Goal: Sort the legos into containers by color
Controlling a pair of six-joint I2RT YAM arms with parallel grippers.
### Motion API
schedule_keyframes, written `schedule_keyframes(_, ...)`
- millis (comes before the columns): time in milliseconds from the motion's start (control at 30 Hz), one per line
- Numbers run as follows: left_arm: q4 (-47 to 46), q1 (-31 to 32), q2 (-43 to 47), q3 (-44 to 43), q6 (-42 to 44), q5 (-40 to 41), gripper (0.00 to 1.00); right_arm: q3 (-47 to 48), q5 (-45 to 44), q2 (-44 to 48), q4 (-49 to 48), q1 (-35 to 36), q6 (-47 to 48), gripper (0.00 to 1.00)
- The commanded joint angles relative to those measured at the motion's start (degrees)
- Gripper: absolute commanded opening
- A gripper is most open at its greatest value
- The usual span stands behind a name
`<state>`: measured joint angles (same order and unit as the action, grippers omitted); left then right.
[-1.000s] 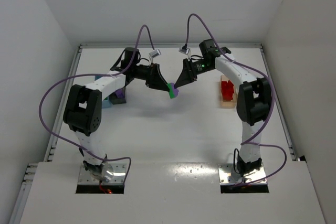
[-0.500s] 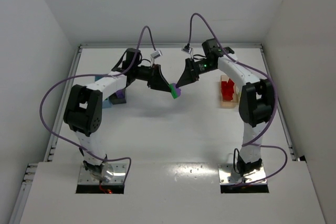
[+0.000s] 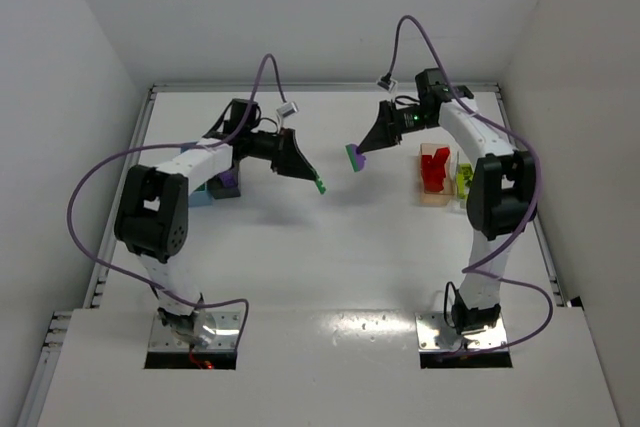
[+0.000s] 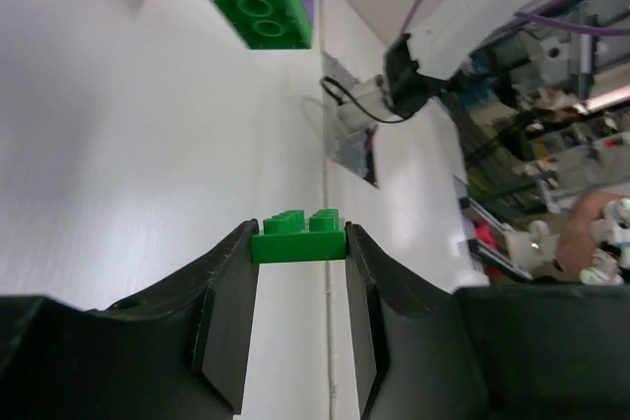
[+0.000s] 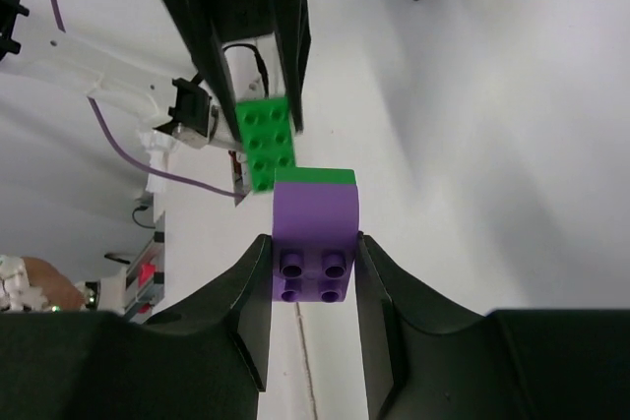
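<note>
I next need to swing my left gripper to the left in the top view, tip it down over the light blue container point(image 3: 203, 194) and then release, as the grey one holds purple.
My left gripper point(image 3: 313, 180) is shut on a small green lego point(image 4: 298, 236) and holds it above the table's middle. A short gap to the right, my right gripper point(image 3: 360, 153) is shut on a purple lego point(image 5: 315, 233) that has a thin green lego point(image 5: 313, 177) stuck on its far end. In the right wrist view the left gripper's green lego point(image 5: 266, 145) hangs just beyond it. On the left stand the light blue container point(image 3: 203, 194) and the dark grey container point(image 3: 229, 185), which holds purple. The peach-orange container point(image 3: 434, 190) holds red legos point(image 3: 433, 165), with the clear container point(image 3: 464, 179) of yellow beside it.
Purple cables loop above both arms. The white walls close in the table at the back and both sides. The arm bases sit at the near edge.
The joined green and purple pieces have come apart. My right gripper has drawn away to the right with the purple lego, and my left gripper has kept a green lego and shifted slightly left.
</note>
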<state>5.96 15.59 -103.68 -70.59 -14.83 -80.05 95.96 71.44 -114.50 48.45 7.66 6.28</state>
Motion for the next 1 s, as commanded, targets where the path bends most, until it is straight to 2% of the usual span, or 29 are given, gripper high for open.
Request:
schedule_keyframes(0, 9.28, -5.74, 7.34, -1.21, 10.68, 7.22, 0.26, -0.60, 1.33, 3.76, 0.16, 0.51, 3.12, 0.02)
schedule_keyframes(100, 11.80, -10.49, 15.85, 0.70, 12.81, 22.86, 0.26, -1.12, 0.64, 3.76, 0.16, 0.51, 3.12, 0.02)
schedule_keyframes(133, 11.80, -11.28, 18.49, 1.67, 13.77, 34.49, 0.26, -1.13, 0.63, 3.76, -0.45, 1.04, 3.12, 0.02)
schedule_keyframes(233, 11.80, -13.57, 26.50, 4.93, 14.91, 53.96, 0.26, -1.13, -0.07, 3.76, -1.07, 1.56, 2.42, 0.02)
schedule_keyframes(300, 13.28, -15.76, 27.39, 4.93, 15.44, 59.63, 0.26, -1.13, -0.07, 3.76, -2.91, 1.57, 1.63, 0.02)
schedule_keyframes(433, 15.23, -19.54, 27.39, 6.16, 15.45, 67.81, 0.26, -1.74, -0.07, 3.76, -5.20, 2.09, -0.56, 0.02)
schedule_keyframes(567, 15.23, -22.62, 24.06, 6.78, 14.57, 71.68, 0.26, -1.74, -0.60, 3.76, -5.82, 2.71, -1.10, 0.02)
schedule_keyframes(733, 15.23, -27.45, 20.55, 6.78, 12.02, 72.32, 0.26, -1.74, -0.60, 3.23, -5.82, 2.71, -1.10, 0.02)
schedule_keyframes(967, 15.75, -28.69, 17.38, 6.78, 11.49, 73.37, 0.26, -1.74, -1.13, 3.23, -6.43, 3.24, -1.63, 0.02)
